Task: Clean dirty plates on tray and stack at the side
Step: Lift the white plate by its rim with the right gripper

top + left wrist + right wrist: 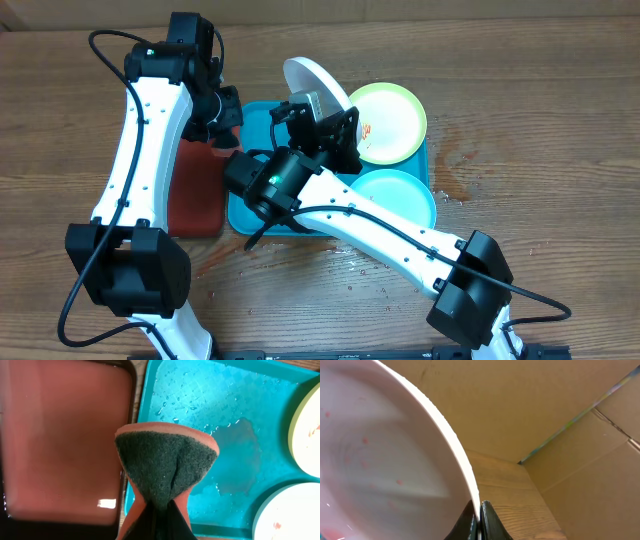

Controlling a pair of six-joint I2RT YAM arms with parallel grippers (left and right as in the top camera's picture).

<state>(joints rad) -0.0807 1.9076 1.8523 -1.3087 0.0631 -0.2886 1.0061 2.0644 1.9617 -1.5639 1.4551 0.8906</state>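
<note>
Next, my right gripper should carry the plate to the bare tabletop beyond the tray, below and to the gripper's right in the overhead view, then lower and release it.
My right gripper (312, 107) is shut on the rim of the white plate (315, 84) and holds it tilted above the far end of the turquoise tray (250, 205). In the right wrist view the fingers (479, 512) pinch the rim, and the plate (385, 460) shows faint red specks. My left gripper (222, 118) is shut on a folded orange sponge with a green scouring face (167, 462), over the tray's wet left part (200, 405). The yellow-green plate (390, 122) and the light blue plate (400, 195) lie in the tray, both with red smears (312, 430).
A dark red tray with a black rim (195, 190) lies left of the turquoise tray; it also shows in the left wrist view (65, 435). Cardboard walls (560, 415) stand behind the wooden table (560, 120). Water drops lie on the table near the tray.
</note>
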